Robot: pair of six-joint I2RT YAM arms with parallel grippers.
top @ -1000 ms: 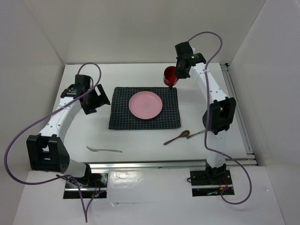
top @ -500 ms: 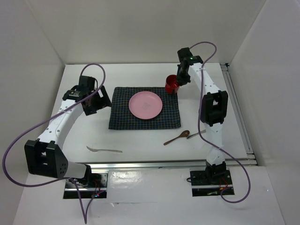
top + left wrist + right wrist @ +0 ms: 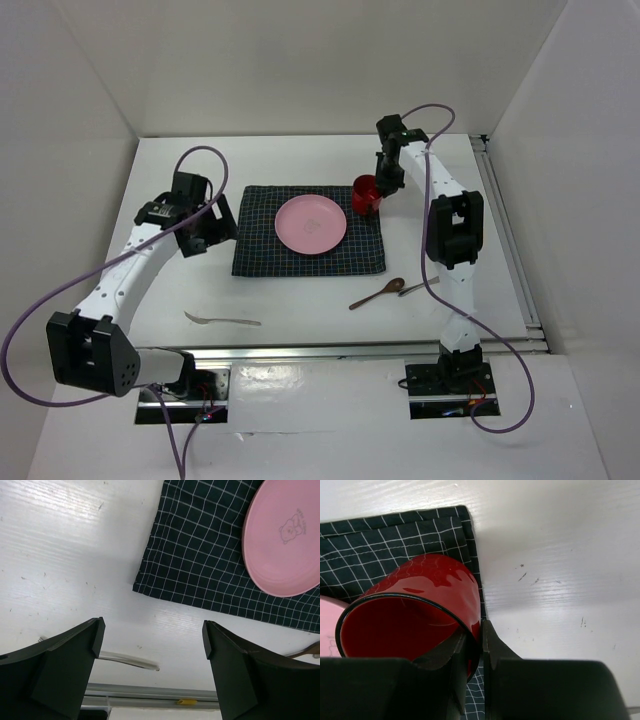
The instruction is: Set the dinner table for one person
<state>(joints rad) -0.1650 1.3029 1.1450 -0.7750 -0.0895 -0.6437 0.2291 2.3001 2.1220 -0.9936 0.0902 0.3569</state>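
My left gripper will move back and down with a turn to close on the fork's handle [image 3: 229, 321] [image 3: 121, 658], because it lies crosswise to my open fingers.
On the white dinner table [image 3: 300, 300] lies a navy checked cloth [image 3: 262, 250] with a pink plate [image 3: 311, 223] on it. My right gripper [image 3: 378, 190] is shut on the rim of a red cup [image 3: 365, 193] at the cloth's far right corner. In the right wrist view one finger is inside the red cup [image 3: 430, 590] and the other outside its wall, with my right gripper [image 3: 475, 637] over the cloth's edge [image 3: 370, 540]. My left gripper [image 3: 205, 228] hangs open and empty just left of the cloth. The left wrist view has this gripper [image 3: 153, 630] over bare table.
A metal fork [image 3: 222, 320] lies near the front edge on the left; its handle [image 3: 127, 660] is below my left fingers. A wooden spoon [image 3: 378, 292] and a thin metal utensil [image 3: 420, 285] lie front right, beside the right arm. A metal rail [image 3: 330, 350] borders the front.
My right gripper has carried the red cup nearer and lower, from beyond the cloth to its far right corner. My left gripper has shifted slightly nearer and toward the cloth, still open.
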